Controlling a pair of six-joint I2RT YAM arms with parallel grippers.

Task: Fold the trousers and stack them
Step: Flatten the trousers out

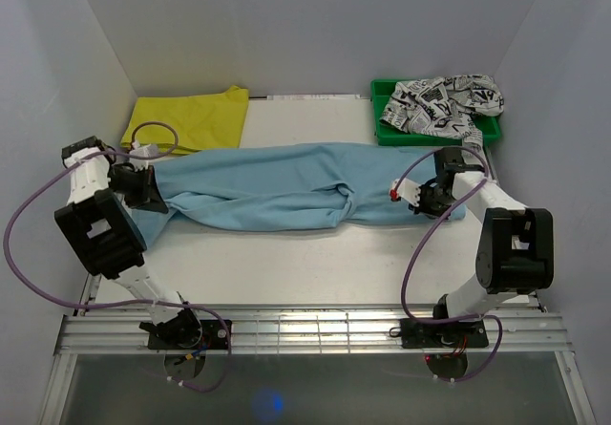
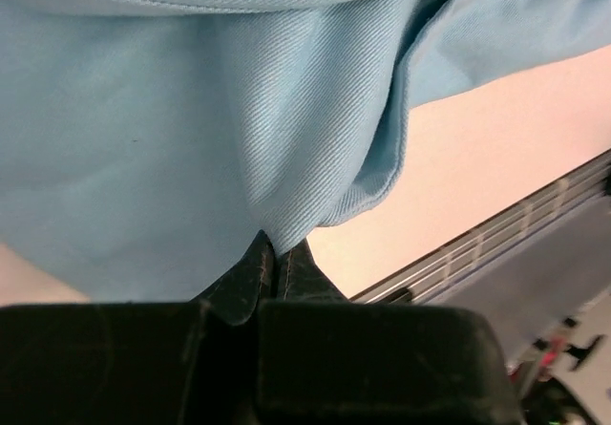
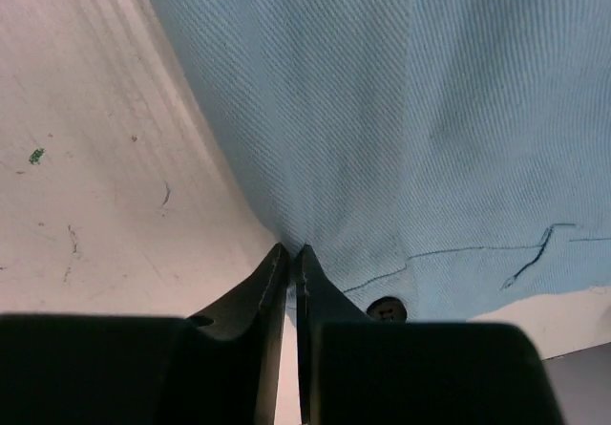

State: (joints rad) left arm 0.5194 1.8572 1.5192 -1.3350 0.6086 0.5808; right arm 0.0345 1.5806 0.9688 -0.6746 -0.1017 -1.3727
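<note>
The trousers' leg end is still short of the trousers' far edge (image 1: pixel 184 160) by the yellow garment. My left gripper will move outward toward that edge next and let go of the leg end.
The light blue trousers (image 1: pixel 286 184) lie stretched left to right across the white table, folded lengthwise. My left gripper (image 1: pixel 153 196) is shut on the left end of the trousers; the left wrist view shows the cloth (image 2: pixel 191 110) pinched between the black fingertips (image 2: pixel 274 253). My right gripper (image 1: pixel 431 199) is shut on the right end, the waist; the right wrist view shows the cloth (image 3: pixel 382 110) pinched at the fingertips (image 3: pixel 291 253), with a dark button (image 3: pixel 386 308) beside them.
A yellow garment (image 1: pixel 191 119) lies at the back left, touching the trousers' left end. A green bin (image 1: pixel 386 131) at the back right holds a black-on-white printed garment (image 1: pixel 444 100). A metal rail (image 1: pixel 315 329) runs along the table's near edge.
</note>
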